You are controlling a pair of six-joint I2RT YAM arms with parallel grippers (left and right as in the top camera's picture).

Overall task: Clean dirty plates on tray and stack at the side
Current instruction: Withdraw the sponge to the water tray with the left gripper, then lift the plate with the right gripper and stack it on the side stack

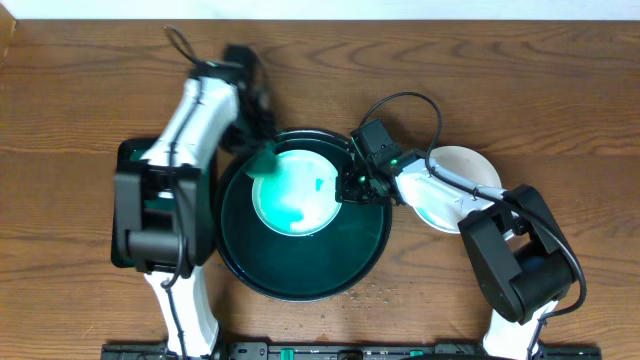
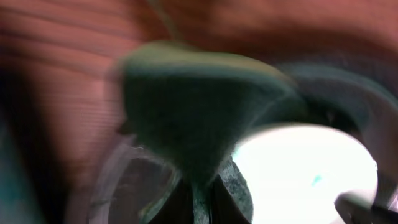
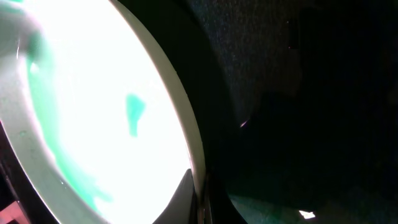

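Observation:
The second white plate (image 1: 462, 165) is to the right in the overhead view, so my right gripper needs to go up, move over that plate, go down and let go of the rim.
A dirty plate (image 1: 295, 192), white with green smears, lies tilted in the round black-green tray (image 1: 300, 290). My right gripper (image 1: 348, 186) is shut on the plate's right rim. In the right wrist view the rim (image 3: 186, 124) runs between my fingers (image 3: 200, 196), with the dark tray (image 3: 298, 93) behind. My left gripper (image 1: 258, 150) is shut on a dark green sponge (image 1: 264, 162) at the plate's upper left edge. The left wrist view is blurred: the sponge (image 2: 199, 112) is in the jaws (image 2: 202, 202), and the plate (image 2: 305, 168) is below right. A second white plate (image 1: 462, 165) lies on the tabletop under my right arm.
A rectangular dark green tray (image 1: 127, 160) lies at the left under my left arm. Brown wood-grain tabletop (image 1: 560, 100) surrounds the round tray. Small crumbs (image 1: 385, 290) lie by the tray's lower right rim.

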